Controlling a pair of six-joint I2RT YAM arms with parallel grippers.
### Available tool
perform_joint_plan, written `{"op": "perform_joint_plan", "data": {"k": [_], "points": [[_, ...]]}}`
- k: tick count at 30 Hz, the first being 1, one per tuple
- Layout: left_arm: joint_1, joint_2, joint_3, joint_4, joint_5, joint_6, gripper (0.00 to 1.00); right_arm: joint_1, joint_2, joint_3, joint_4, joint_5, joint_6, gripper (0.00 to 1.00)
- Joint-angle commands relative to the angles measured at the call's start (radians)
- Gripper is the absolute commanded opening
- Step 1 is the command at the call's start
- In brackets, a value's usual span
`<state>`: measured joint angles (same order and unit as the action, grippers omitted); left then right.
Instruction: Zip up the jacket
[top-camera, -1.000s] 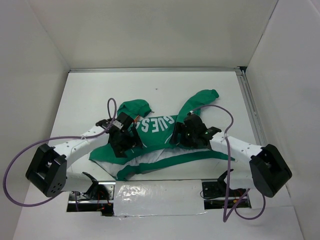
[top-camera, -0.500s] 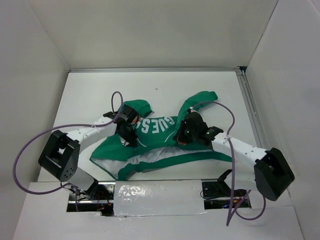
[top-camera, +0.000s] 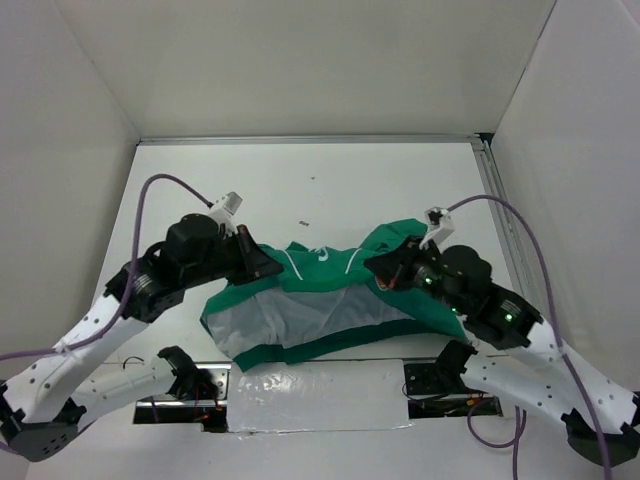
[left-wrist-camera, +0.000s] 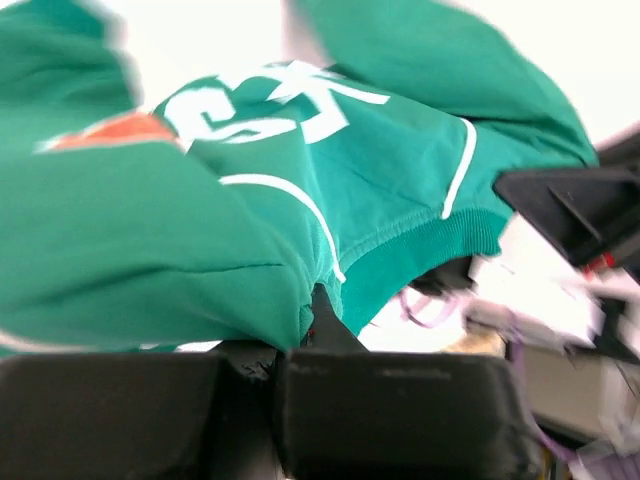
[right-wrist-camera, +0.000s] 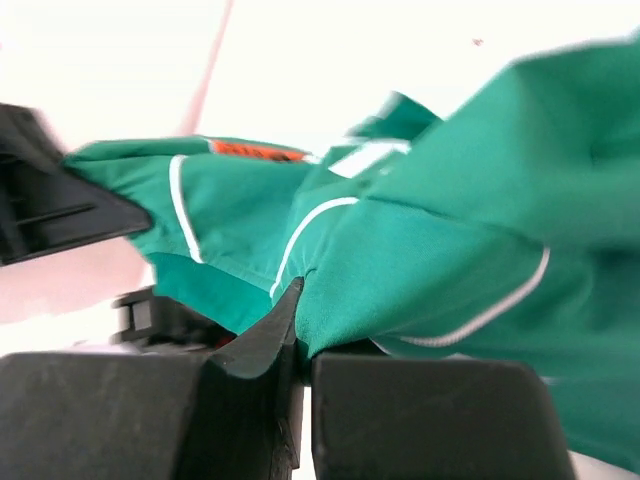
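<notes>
The jacket's shoulder goes up, outward and then down in my right gripper next, and the gripper opens. This is because the jacket's hem lies near the table's front edge with bare table beyond.
The green jacket (top-camera: 330, 262) hangs stretched between my two grippers, lifted off the white table (top-camera: 300, 190), with its white lining (top-camera: 290, 315) facing up and its lower hem near the table's front edge. My left gripper (top-camera: 268, 268) is shut on the jacket's left end. In the left wrist view its jaws (left-wrist-camera: 315, 312) pinch a fold of green cloth (left-wrist-camera: 400, 170) with white piping and white lettering. My right gripper (top-camera: 385, 272) is shut on the right end. The right wrist view shows green fabric (right-wrist-camera: 480, 230) clamped between the fingers (right-wrist-camera: 300, 300). The zipper is not visible.
A shiny taped strip (top-camera: 320, 385) runs along the near edge between the arm bases. A metal rail (top-camera: 500, 220) lines the table's right side. White walls close in the left, back and right. A small dark speck (top-camera: 303, 223) lies behind the jacket.
Both grippers have closed on the jacket and both arms have risen and drawn back, lifting it off the table. The jacket now shows its white lining instead of its lettered back.
</notes>
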<state>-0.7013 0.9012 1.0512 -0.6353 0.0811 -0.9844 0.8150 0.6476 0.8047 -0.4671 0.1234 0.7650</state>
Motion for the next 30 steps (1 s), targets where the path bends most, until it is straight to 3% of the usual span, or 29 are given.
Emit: {"op": "perform_joint_plan", "data": {"k": [1, 4, 6, 9, 10, 11, 12, 13, 15, 16, 17, 18, 19, 21, 22, 23, 24, 25, 27, 30], "points": [[-0.049, -0.068, 0.085, 0.066, 0.065, 0.043, 0.0, 0.044, -0.087, 0.109, -0.019, 0.032, -0.012, 0.0], [-0.067, -0.035, 0.163, 0.085, -0.009, 0.02, 0.0, 0.056, -0.071, 0.178, -0.036, 0.105, 0.016, 0.0], [-0.072, 0.026, 0.22, 0.086, -0.075, 0.017, 0.0, 0.049, -0.028, 0.24, -0.057, 0.232, 0.046, 0.0], [-0.011, 0.289, 0.372, 0.063, -0.127, 0.006, 0.0, -0.014, 0.174, 0.348, -0.136, 0.382, 0.144, 0.0], [0.024, 0.345, 0.457, 0.057, -0.097, 0.009, 0.0, -0.108, 0.225, 0.376, -0.154, 0.378, 0.151, 0.0], [0.058, 0.411, 0.498, 0.046, -0.071, 0.009, 0.0, -0.178, 0.271, 0.396, -0.14, 0.349, 0.154, 0.0], [0.125, 0.526, 0.538, 0.046, -0.028, 0.003, 0.0, -0.251, 0.324, 0.415, -0.11, 0.208, 0.139, 0.0], [0.153, 0.583, 0.606, 0.051, -0.027, -0.005, 0.0, -0.41, 0.434, 0.418, -0.035, 0.117, 0.142, 0.0], [0.215, 0.791, 0.685, 0.04, -0.061, -0.048, 0.0, -0.512, 0.559, 0.444, 0.063, -0.028, 0.132, 0.0], [0.229, 0.868, 0.801, 0.031, -0.064, -0.054, 0.05, -0.546, 0.704, 0.468, 0.14, -0.084, 0.131, 0.01], [0.262, 0.957, 0.879, -0.016, -0.043, -0.051, 0.37, -0.594, 0.783, 0.514, 0.153, -0.118, 0.117, 0.1], [0.276, 1.134, 1.064, -0.047, 0.009, -0.037, 0.66, -0.612, 0.952, 0.644, 0.121, -0.233, 0.079, 0.33], [0.287, 1.221, 1.183, -0.097, 0.052, -0.024, 0.95, -0.628, 1.033, 0.715, 0.087, -0.295, 0.053, 0.43], [0.319, 1.408, 1.39, -0.267, 0.126, 0.003, 0.99, -0.633, 1.165, 0.879, 0.015, -0.387, -0.036, 0.66], [0.324, 1.424, 1.446, -0.285, 0.162, 0.019, 0.99, -0.623, 1.172, 0.89, -0.013, -0.389, -0.055, 0.71], [0.333, 1.411, 1.407, -0.274, 0.169, 0.027, 0.99, -0.6, 1.161, 0.88, -0.01, -0.366, -0.067, 0.79], [0.335, 1.319, 1.323, -0.163, 0.177, 0.041, 0.99, -0.587, 1.108, 0.822, 0.001, -0.343, -0.085, 0.88], [0.336, 1.258, 1.112, -0.091, 0.189, 0.068, 0.99, -0.574, 1.074, 0.783, 0.037, -0.326, -0.098, 0.99], [0.338, 1.071, 0.851, 0.023, 0.189, 0.076, 0.99, -0.545, 0.981, 0.675, 0.053, -0.303, -0.114, 1.0], [0.33, 0.882, 0.648, 0.092, 0.14, 0.102, 0.99, -0.501, 0.872, 0.53, 0.039, -0.262, -0.122, 1.0]]}}
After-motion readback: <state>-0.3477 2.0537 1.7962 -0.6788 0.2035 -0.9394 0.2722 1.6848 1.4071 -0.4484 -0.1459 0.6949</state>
